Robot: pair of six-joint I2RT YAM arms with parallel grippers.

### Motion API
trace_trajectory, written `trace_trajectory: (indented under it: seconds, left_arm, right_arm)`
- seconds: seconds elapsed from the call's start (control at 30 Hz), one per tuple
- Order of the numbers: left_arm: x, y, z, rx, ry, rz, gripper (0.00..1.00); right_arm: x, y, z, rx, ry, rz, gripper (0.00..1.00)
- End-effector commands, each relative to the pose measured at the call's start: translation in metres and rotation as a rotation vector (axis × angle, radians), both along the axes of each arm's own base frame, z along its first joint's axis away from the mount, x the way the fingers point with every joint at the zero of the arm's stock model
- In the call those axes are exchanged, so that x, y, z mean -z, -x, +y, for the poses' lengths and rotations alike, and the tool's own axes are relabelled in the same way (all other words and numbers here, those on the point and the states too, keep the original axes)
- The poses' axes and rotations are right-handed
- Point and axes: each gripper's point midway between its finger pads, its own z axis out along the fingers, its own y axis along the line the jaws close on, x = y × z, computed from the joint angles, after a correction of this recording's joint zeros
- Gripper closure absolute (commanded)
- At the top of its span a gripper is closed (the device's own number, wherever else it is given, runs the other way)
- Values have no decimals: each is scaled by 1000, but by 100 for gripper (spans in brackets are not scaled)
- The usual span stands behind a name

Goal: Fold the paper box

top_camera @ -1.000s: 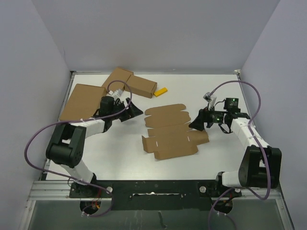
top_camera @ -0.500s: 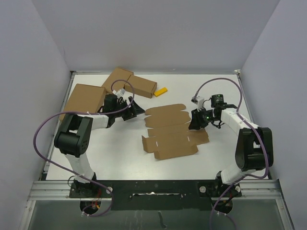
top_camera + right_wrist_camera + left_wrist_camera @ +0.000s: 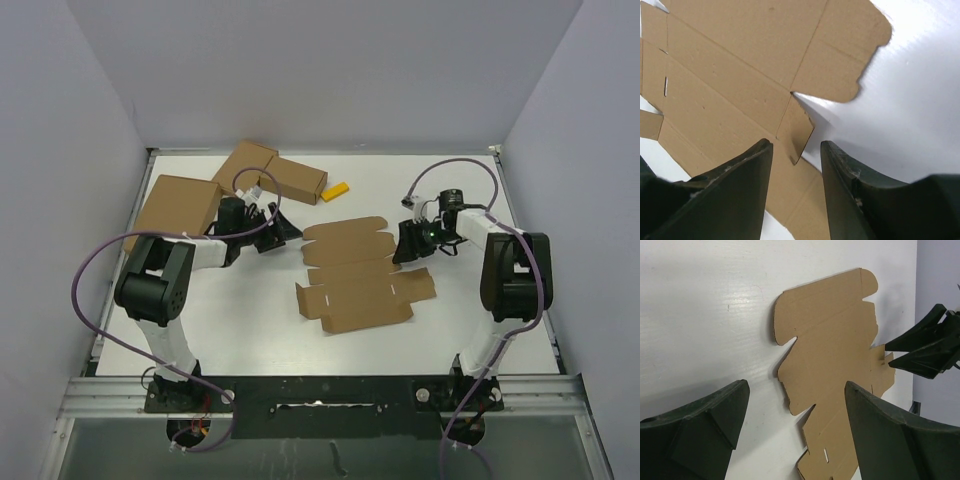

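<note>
The small side flap stands raised. My right gripper brings its fingers to either side of that lifted edge (image 3: 397, 263) (image 3: 802, 141) next and closes them.
The paper box (image 3: 360, 275) lies flat in the middle of the table as a notched brown die-cut sheet with flaps. My left gripper (image 3: 285, 232) hovers low just left of the sheet's far flap, open and empty. In the left wrist view the sheet (image 3: 835, 355) lies ahead between the wide fingers (image 3: 705, 425). My right gripper (image 3: 403, 245) is at the sheet's right edge. In the right wrist view its jaws (image 3: 796, 145) stand partly apart over the sheet (image 3: 740, 70), with a small, slightly raised side flap (image 3: 800, 127) just ahead of the gap, untouched.
A larger flat brown carton (image 3: 175, 208) lies at the far left. Two small brown cartons (image 3: 270, 172) touch at a corner behind it, with a small yellow piece (image 3: 335, 191) beside them. Walls close off the table on three sides.
The right gripper has moved a little left and farther back to the sheet's right edge, and its jaws have narrowed. Both arms have folded their elbows inward. The sheet has not moved.
</note>
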Motion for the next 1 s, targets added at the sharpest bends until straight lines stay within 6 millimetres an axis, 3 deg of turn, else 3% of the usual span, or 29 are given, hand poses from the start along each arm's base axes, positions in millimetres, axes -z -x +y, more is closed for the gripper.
trace_trajectory:
  seconds: [0.0, 0.33, 0.47, 0.67, 0.97]
  left_arm:
    - [-16, -6, -5, 24, 29, -67, 24]
    - [-17, 5, 3, 23, 17, -64, 24]
    - [-16, 10, 7, 20, 20, -60, 24]
    - [-26, 14, 17, 14, 48, -88, 23]
    - [-57, 30, 26, 18, 64, -267, 19]
  right_arm:
    - [-9, -12, 10, -19, -73, 12, 57]
    - [4, -11, 17, -47, -87, 71, 73]
    - [0, -10, 20, -72, -93, 54, 85]
    - [-21, -11, 25, -135, -109, -47, 100]
    - [-61, -6, 32, -226, -149, -245, 100]
